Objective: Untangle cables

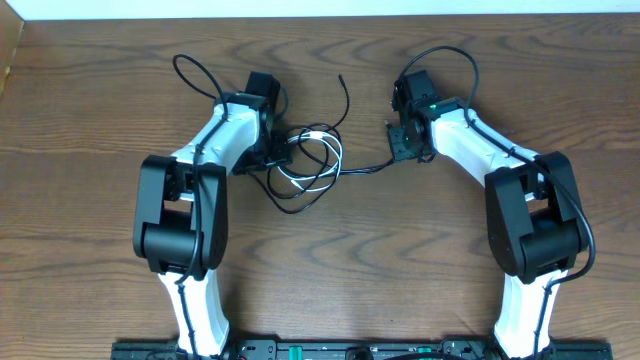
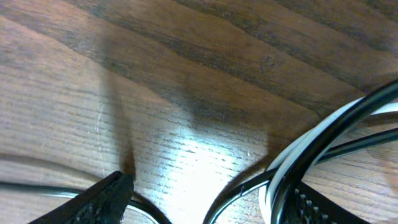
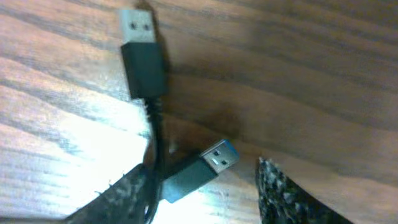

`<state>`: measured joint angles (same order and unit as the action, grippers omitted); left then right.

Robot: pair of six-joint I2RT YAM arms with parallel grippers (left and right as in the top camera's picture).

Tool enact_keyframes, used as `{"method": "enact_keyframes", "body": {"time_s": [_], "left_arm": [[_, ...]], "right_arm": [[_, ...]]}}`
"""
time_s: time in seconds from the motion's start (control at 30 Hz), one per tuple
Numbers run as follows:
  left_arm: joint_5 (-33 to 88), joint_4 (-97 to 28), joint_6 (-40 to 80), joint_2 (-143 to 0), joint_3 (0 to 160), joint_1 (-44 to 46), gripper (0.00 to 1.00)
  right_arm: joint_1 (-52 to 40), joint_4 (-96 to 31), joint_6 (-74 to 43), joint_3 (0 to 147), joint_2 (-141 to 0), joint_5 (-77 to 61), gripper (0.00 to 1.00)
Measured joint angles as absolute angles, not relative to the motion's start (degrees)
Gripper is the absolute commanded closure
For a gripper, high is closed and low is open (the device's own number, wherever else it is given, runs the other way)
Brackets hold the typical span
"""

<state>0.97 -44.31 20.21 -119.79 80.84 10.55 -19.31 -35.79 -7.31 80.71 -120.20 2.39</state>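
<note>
My right gripper is at the USB plugs and should go left in the overhead view onto the piece of white cable, as it's looped with black cables.
The cables lie in a tangle mid-table: black cords looped with a white cord, and one black end runs up to the far side. My left gripper is at the tangle's left edge. In the left wrist view it is open, with black loops between the fingers and the white cord by the right finger. My right gripper is at the tangle's right end. It is open around a black USB plug. A second USB plug lies just beyond.
The thick black arm wires arch over each wrist. The wooden table ends at a white strip along the far edge.
</note>
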Motion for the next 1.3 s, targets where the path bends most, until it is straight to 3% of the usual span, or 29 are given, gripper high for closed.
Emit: {"method": "enact_keyframes", "body": {"time_s": [0.23,0.53,0.83,1.0,1.1,1.3], "left_arm": [[3.16,-44.14,18.85,-119.68,80.66,9.61,0.26],[3.57,-44.25,17.52,-119.61,80.60,9.61,0.26],[3.64,-44.25,16.84,-118.37,79.59,9.63,0.26],[4.38,-44.99,16.84,-115.31,75.94,9.63,0.25],[4.86,-45.54,16.84,-112.18,73.47,9.65,0.24],[5.30,-45.15,16.88,-100.20,73.12,9.63,0.10]], "right_arm": [[-18.85,-43.51,-0.64,85.10,-121.16,-5.28,0.37],[-20.56,-42.39,3.66,86.54,-122.19,-17.26,0.34],[-24.75,-42.39,4.97,86.52,-122.30,-16.03,0.50],[-25.39,-41.80,4.82,86.52,-122.67,-21.98,0.61],[-25.50,-40.01,3.22,86.52,-122.93,-25.43,0.62],[-26.24,-34.98,0.60,86.52,-122.96,-28.03,0.67]]}}
